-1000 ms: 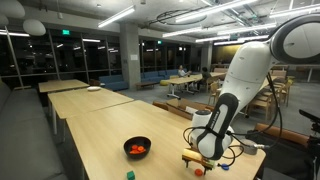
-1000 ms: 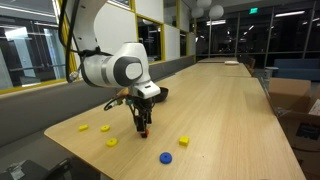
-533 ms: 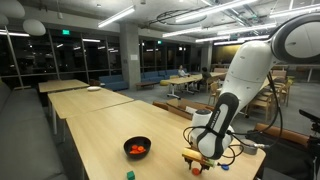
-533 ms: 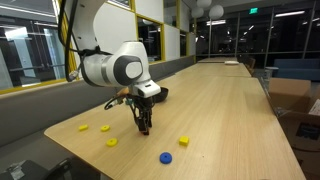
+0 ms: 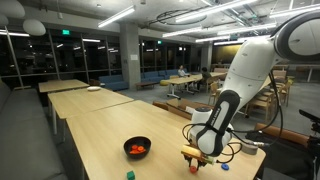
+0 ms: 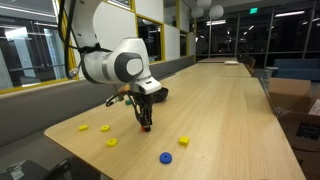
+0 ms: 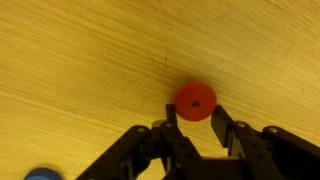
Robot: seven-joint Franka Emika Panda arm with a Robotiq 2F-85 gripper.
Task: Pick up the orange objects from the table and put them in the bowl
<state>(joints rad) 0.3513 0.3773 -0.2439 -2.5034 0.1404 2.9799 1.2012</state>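
Note:
The robot's gripper will next lift the orange-red disc, move it outward over the black bowl (image 5: pixel 137 148) and let it go there, since the other orange pieces are already inside.
In the wrist view a small orange-red disc (image 7: pixel 195 101) with a centre hole is held just above the pale wood table (image 7: pixel 80 60). My gripper (image 7: pixel 194 112) is shut on it, one finger against each side. In both exterior views the gripper (image 5: pixel 196 160) (image 6: pixel 146 126) points straight down at the tabletop near the table's end. The black bowl (image 5: pixel 137 148) stands on the table apart from the gripper, with orange pieces (image 5: pixel 138 151) inside. Behind the arm the bowl (image 6: pixel 159 94) shows only partly.
Several small yellow pieces (image 6: pixel 104 127) (image 6: pixel 184 141) and a blue piece (image 6: pixel 165 157) lie around the gripper. The blue piece (image 7: pixel 40 175) also shows at the wrist view's lower edge. A green piece (image 5: pixel 129 175) sits near the bowl. The table's end edge (image 6: pixel 80 160) is close.
The jaws have closed from wide open onto the orange-red disc. The arm has barely moved.

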